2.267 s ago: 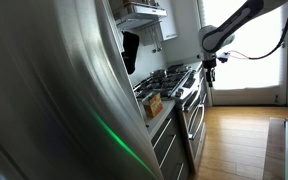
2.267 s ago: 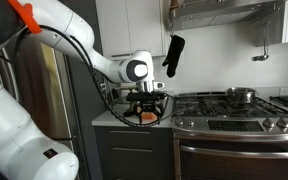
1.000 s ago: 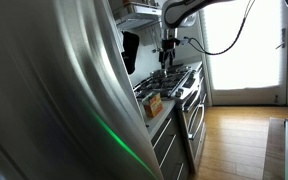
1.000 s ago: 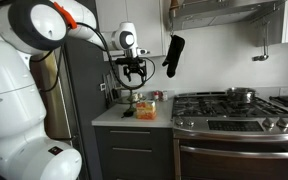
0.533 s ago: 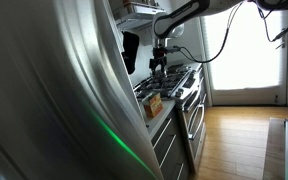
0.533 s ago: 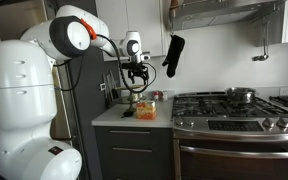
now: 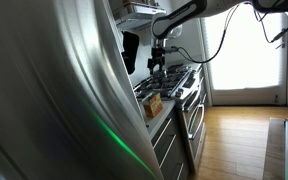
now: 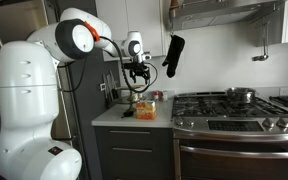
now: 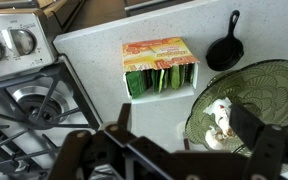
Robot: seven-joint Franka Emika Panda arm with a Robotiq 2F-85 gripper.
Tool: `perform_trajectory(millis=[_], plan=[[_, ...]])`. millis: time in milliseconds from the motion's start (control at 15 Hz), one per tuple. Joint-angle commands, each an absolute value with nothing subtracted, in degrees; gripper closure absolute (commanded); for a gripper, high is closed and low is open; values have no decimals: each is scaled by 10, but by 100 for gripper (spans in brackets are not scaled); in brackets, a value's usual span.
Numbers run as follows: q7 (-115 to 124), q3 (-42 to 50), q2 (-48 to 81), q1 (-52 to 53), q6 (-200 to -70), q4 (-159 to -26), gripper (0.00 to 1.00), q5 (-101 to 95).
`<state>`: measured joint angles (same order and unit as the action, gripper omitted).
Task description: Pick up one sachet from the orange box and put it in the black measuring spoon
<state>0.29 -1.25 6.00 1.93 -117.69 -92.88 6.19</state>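
Next, my gripper lowers, open, toward the thin green sachet midway along the orange box's open side, since the sachet's edge stands exposed there.
In the wrist view the orange box lies on the pale counter with its open side showing several green sachets. The black measuring spoon, shaped like a tiny pan, lies just right of the box. My gripper is open and empty, its dark fingers spread well above the counter, nearer the camera than the box. In both exterior views the gripper hangs above the orange box. The spoon does not show clearly there.
A green glass plate with white scraps sits right of the gripper. The gas stove borders the counter, with a pot on it. A black oven mitt hangs nearby. A steel fridge fills the foreground.
The arm has swung over the counter and risen above the box. In the last half second it has barely moved. The gripper stays open.
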Motion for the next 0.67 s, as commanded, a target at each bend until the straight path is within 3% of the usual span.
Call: perform_trajectory(millis=[0,467,533,600], plan=[[-30,-17,132,12,-1174,-865,0,85],[-58,-29,241,9,-1162,-768,0,99],[-57,-31,253,9,-1156,-755,5,99],[-56,-32,265,10,-1154,-744,16,96]])
